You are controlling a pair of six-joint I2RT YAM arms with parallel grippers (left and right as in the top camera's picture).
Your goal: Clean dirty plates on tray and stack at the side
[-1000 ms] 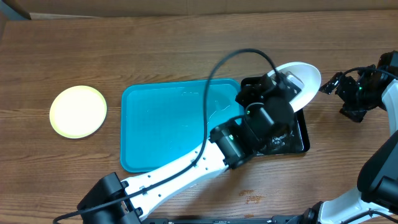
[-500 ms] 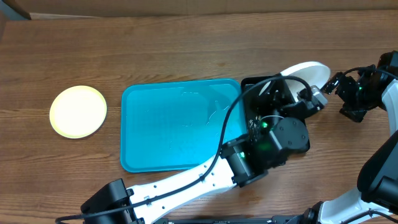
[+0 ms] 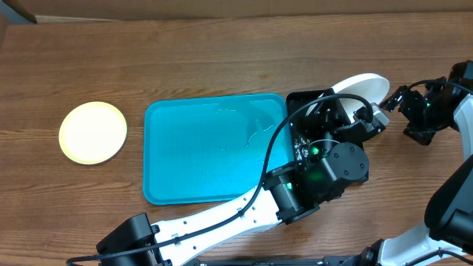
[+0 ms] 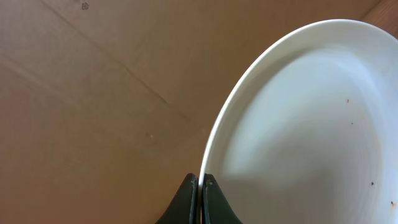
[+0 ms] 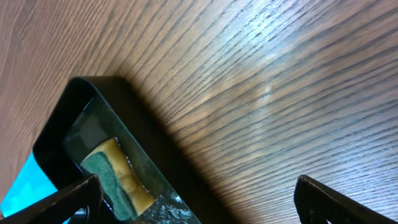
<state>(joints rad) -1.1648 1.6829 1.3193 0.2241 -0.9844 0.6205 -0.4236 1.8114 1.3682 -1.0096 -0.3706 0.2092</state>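
Observation:
I should swing my left gripper left in the overhead view and down to free the white plate, as the empty turquoise tray is lower on that side.
My left gripper [image 4: 200, 182] is shut on the rim of a white plate [image 4: 311, 124], which carries a few tiny specks. From overhead, this white plate [image 3: 367, 83] is held tilted over the far right corner of the black tray [image 3: 297, 98]. My left gripper [image 3: 367, 112] sits just under it. My right gripper [image 3: 392, 100] is open and empty, right of the plate; its fingers [image 5: 199, 202] spread above bare wood. The yellow-green plate [image 3: 92, 132] lies on the table at far left. The turquoise tray [image 3: 207, 151] holds no plates. A second white plate is not in view.
The black tray [image 5: 146, 155] holds water and a yellow-green sponge [image 5: 115, 171]. My left arm [image 3: 244, 199] crosses the turquoise tray's near right corner and covers most of the black tray. A cardboard wall runs along the table's far edge.
My left arm has lifted the white plate a little higher, keeping it over the black tray's far right corner. Over the last half second it barely moved. The right arm is still.

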